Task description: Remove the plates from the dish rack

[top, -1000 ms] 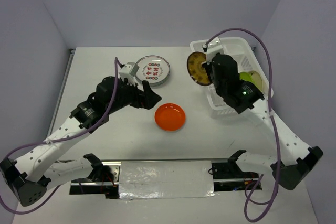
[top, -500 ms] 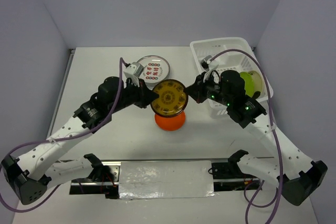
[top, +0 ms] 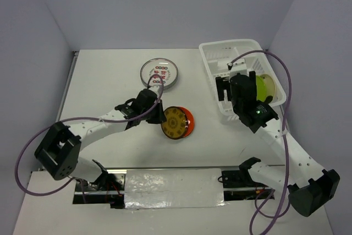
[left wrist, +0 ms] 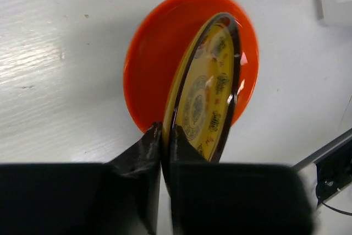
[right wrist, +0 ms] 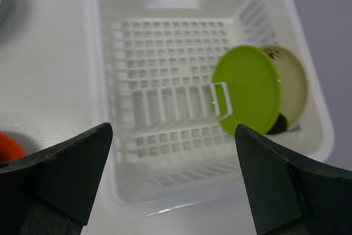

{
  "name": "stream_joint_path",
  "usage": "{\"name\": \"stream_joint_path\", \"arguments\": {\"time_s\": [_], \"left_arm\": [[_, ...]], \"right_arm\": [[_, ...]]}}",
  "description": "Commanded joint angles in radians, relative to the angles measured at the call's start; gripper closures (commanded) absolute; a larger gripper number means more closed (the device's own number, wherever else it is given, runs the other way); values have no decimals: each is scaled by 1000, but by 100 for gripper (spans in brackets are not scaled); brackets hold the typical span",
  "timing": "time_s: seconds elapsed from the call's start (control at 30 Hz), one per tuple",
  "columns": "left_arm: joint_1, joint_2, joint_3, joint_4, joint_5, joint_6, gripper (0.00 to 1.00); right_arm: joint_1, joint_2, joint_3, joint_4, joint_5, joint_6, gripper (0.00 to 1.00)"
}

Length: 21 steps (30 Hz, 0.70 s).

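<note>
My right gripper needs to lower sideways onto the yellow-green plate's rim (top: 266, 88) (right wrist: 279, 96), which is clear of the rack's divider, below my fingers and to their right in the top view.
My left gripper (left wrist: 165, 136) is shut on the rim of a golden-tan plate (left wrist: 206, 89), which stands tilted on edge inside an orange plate (left wrist: 148, 70) lying on the table. From above, the golden-tan plate (top: 174, 123) covers most of the orange plate (top: 189, 119), with the left gripper (top: 162, 117) at its left edge. A white plate with red marks (top: 159, 74) lies further back. My right gripper (right wrist: 173, 152) is open and empty above the dish rack (right wrist: 165, 81). A yellow-green plate (right wrist: 247, 94) stands in the rack's right end, with a pale plate (right wrist: 294, 81) behind it.
The dish rack (top: 212, 59) sits at the back right, close to the right wall. Its slotted divider (right wrist: 176, 105) stands just left of the yellow-green plate (top: 264, 87). A metal rail (top: 173, 182) runs along the near table edge between the arm bases.
The right gripper passed the golden-tan plate to the left one, let go and drew back over the rack. The left gripper closed on the plate and lowered it onto the orange plate.
</note>
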<state>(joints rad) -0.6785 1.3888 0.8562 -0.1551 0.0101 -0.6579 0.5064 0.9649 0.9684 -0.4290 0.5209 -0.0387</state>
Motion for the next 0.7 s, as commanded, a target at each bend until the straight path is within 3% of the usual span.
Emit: {"name": "stream_joint_path", "arguments": {"time_s": [0.0,0.07,0.1,0.17,0.2,0.4,0.67], "left_arm": [[16,50,3,123,59,-54,77],[17,93,-2,135,77,-65,59],[19,104,-6,137,79,-74,28],[19,136,-9,129,80,-77,4],[17,145,-8,120,86,-75,0],[-1,112,14,-72,30,-45,0],[-21,-329,43,-386,-128,79,1]], "right_arm": [[-94,1,-10,-34,116,-64,0],[-155,-6,-19,-10,93,-82,0],[-170,4,-17,-4,91,-90,0],[-198,30,-5,-2,131,-121,0],[-222,64,-4,4,142,-133,0],[-325,188,-27,157,102,-237,2],[-404,392,65,202,152,-322,23]]}}
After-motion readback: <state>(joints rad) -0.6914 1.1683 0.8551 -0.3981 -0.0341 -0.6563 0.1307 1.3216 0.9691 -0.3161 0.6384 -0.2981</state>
